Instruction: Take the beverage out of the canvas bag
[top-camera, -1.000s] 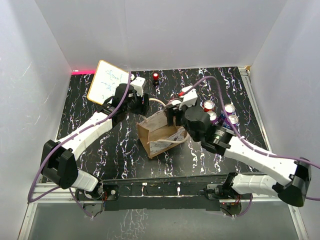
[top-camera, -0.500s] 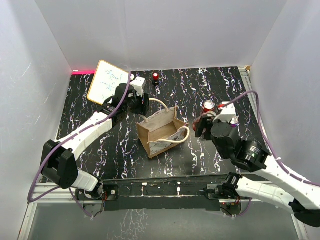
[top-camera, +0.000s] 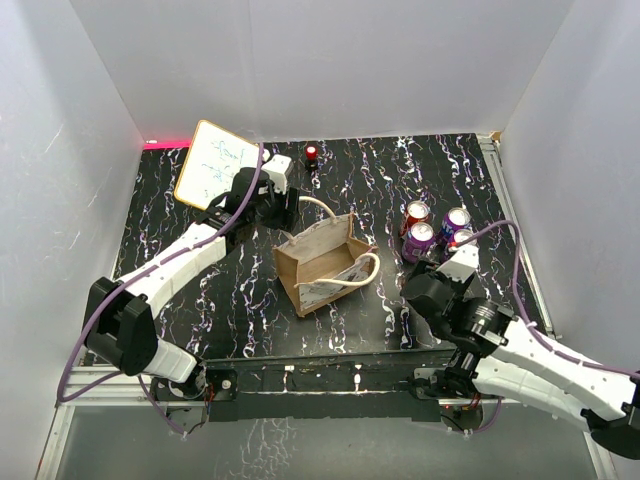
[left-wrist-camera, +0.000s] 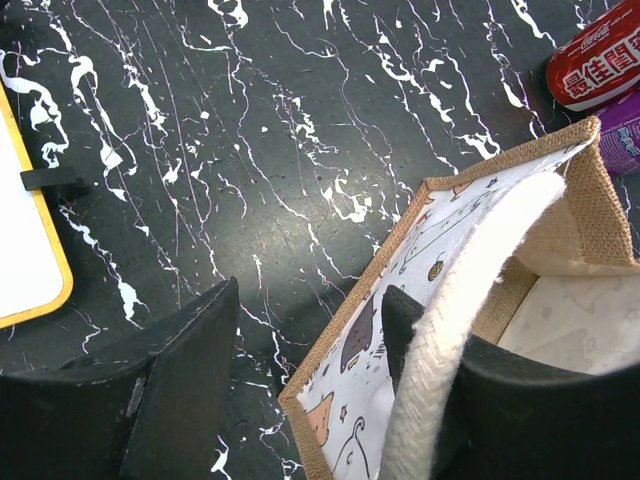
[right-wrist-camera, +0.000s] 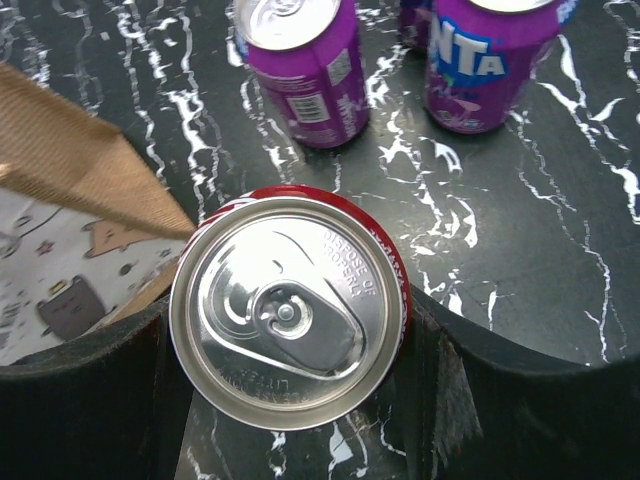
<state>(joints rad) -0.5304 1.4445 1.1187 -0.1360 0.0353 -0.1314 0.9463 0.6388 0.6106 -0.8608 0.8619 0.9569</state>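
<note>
The table is bare on the near side of the purple cans. I should next move my right gripper down toward them and release the red can there.
The canvas bag (top-camera: 322, 265) stands open mid-table, tan with a pale printed side (left-wrist-camera: 400, 300) and cream handles (top-camera: 362, 272). My left gripper (top-camera: 285, 208) is at its far rim with jaws open: one finger (left-wrist-camera: 405, 330) lies against the printed side under the cream handle (left-wrist-camera: 470, 300), the other finger (left-wrist-camera: 190, 380) is outside the bag, and the rim lies between them. My right gripper (top-camera: 415, 288) is to the right of the bag, shut on a red beverage can (right-wrist-camera: 290, 310) that is upright with its silver top showing. In the top view the gripper hides that can.
A red can (top-camera: 416, 213) and purple cans (top-camera: 418, 240) (top-camera: 456, 221) stand on the table just beyond my right gripper. A yellow-framed whiteboard (top-camera: 215, 162) leans at the back left. A small red object (top-camera: 311, 153) is by the back wall. White walls enclose the table.
My right gripper has moved down, right and toward the near edge with the red can in it. The left arm and the bag have stayed put.
</note>
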